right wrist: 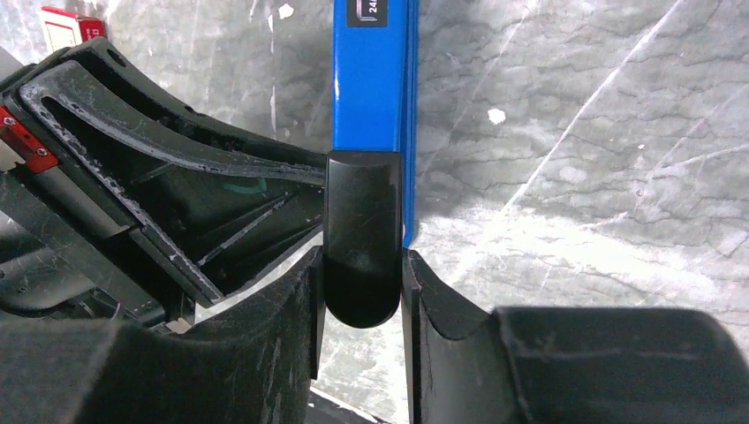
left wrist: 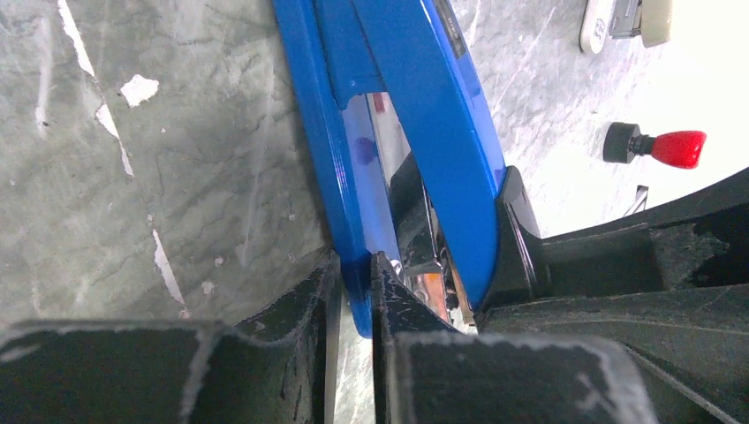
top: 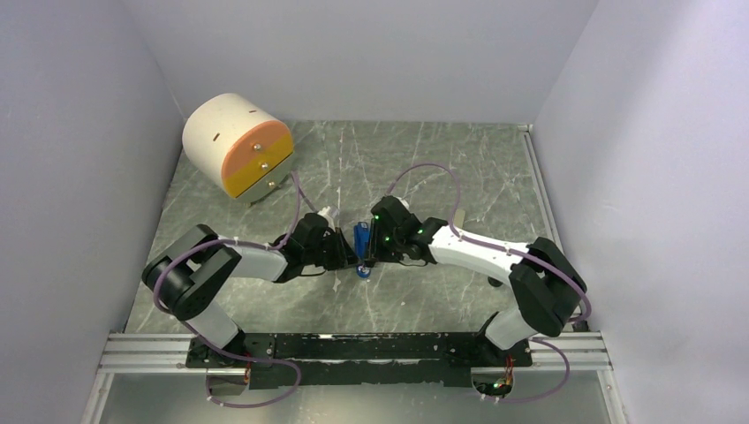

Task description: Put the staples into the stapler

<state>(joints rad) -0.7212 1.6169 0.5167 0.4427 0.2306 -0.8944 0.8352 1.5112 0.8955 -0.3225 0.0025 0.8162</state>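
Observation:
The stapler's top arm still hangs over the metal channel. My right gripper should next swing the black end cap up and outward past the stapler's far end (top: 361,219).
The slim blue stapler (top: 361,240) is held between my two grippers at the table's middle. In the left wrist view its blue base (left wrist: 322,132) and blue top arm (left wrist: 442,132) stand apart, with the metal channel (left wrist: 389,141) showing between them. My left gripper (left wrist: 353,276) is shut on the thin end of the base. My right gripper (right wrist: 362,276) is shut on the black end cap (right wrist: 362,230) of the top arm (right wrist: 371,79). A corner of the red and white staple box (right wrist: 66,22) shows at the far left. The staple block itself is hidden.
A red-capped black cylinder (left wrist: 658,147) and a pale beige bar (left wrist: 655,18) lie to the right of the stapler. A large cream and orange drum (top: 238,146) stands at the back left. Grey walls close in three sides; a metal rail (top: 353,349) runs along the front.

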